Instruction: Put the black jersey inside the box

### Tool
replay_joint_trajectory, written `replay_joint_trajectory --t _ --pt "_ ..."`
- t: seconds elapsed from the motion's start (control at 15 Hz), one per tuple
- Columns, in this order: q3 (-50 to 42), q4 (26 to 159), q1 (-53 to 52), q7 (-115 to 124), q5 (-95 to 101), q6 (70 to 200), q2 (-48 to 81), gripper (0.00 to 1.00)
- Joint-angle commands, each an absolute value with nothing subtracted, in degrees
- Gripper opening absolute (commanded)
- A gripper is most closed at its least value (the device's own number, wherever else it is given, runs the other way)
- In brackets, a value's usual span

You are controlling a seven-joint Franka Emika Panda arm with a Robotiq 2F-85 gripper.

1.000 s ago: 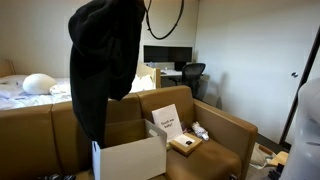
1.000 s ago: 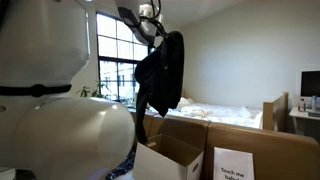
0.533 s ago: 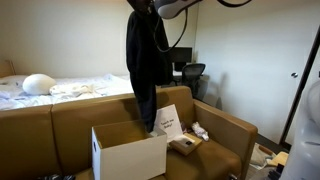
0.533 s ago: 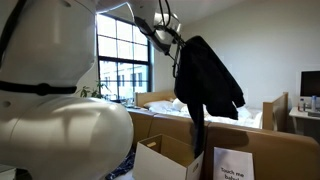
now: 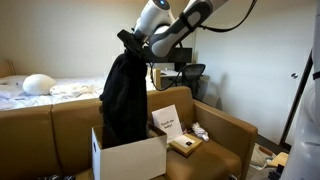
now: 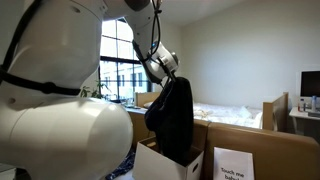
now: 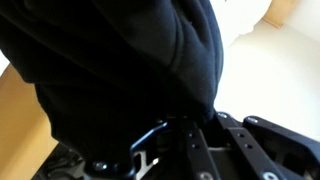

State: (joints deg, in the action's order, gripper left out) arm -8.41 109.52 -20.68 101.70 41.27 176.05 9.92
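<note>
The jersey goes down with my gripper toward the opening of the white box (image 5: 130, 158) below it next, then comes free, since the jersey's lower end is inside.
The black jersey (image 5: 125, 95) hangs from my gripper (image 5: 130, 42), which is shut on its top. Its lower end reaches down into the open white box (image 5: 130, 158) on the brown couch. In an exterior view the jersey (image 6: 172, 118) drops into the box (image 6: 168, 163) too. In the wrist view the black cloth (image 7: 110, 70) fills most of the picture, pinched between the black fingers (image 7: 200, 150).
A white sign card (image 5: 166, 122) and a small brown box (image 5: 185, 144) lie on the couch (image 5: 215, 135) beside the box. A bed (image 5: 40, 90) stands behind, and a desk with a monitor and an office chair (image 5: 190, 75) stands further back.
The arm has come down and over the box. The jersey, which swung high in the air earlier, now hangs straight with its lower end in the box.
</note>
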Motion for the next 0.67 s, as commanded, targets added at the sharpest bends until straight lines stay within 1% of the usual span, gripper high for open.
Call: replay_joint_trajectory --t 0.0,0.13,0.27,0.33,0.4,0.47,0.6 --pt "3.6 115.8 -13.4 86.7 25.7 183.1 11.7 0.08" --pt "13.3 116.7 -7.9 78.4 15.9 183.7 15.6 0.08" --pt "21.8 113.3 1.0 74.2 12.1 180.5 19.7 0.08" --pt "20.9 112.0 2.4 74.4 11.7 180.8 21.0 0.08" --pt "21.9 111.1 4.5 74.7 10.6 180.4 21.9 0.08" --pt "15.4 110.4 0.0 71.0 2.8 181.8 21.8 0.08" --pt "13.4 106.2 2.1 69.4 -3.7 180.0 24.2 0.08"
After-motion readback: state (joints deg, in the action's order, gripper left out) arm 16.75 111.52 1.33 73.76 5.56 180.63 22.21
